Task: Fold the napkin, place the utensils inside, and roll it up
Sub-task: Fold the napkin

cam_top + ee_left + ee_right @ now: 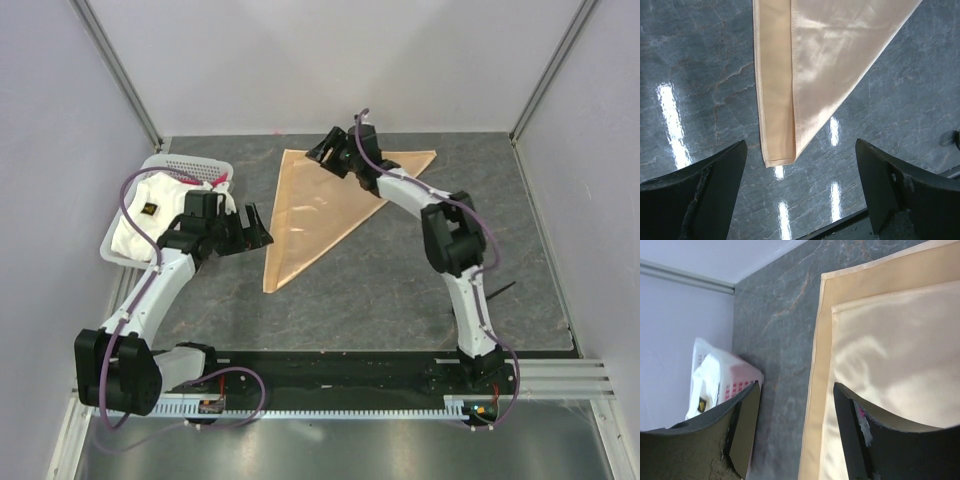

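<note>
The right gripper brings its open fingers back and down onto the napkin's diagonal edge (362, 220) next. That edge lies uncovered at its middle, below and back from the right gripper.
The peach-tan napkin (320, 205) lies flat on the grey table, folded into a triangle, its long tip pointing to the near left. My left gripper (258, 228) is open and empty, just left of the napkin's left edge; its wrist view shows the napkin's tip (777, 155) between the open fingers (720, 185). My right gripper (322, 152) is open and empty over the napkin's far left corner, and in its wrist view the two layered edges of the napkin (890, 350) show. A thin black piece (498, 291), perhaps the utensil, lies by the right arm, partly hidden.
A white basket (190, 163) at the far left holds a white cloth with a dark mark (145, 215) and a pink-red cloth (222, 181). It also shows in the right wrist view (735, 385). Walls enclose the table on three sides. The black arm rail (330, 370) runs along the near edge.
</note>
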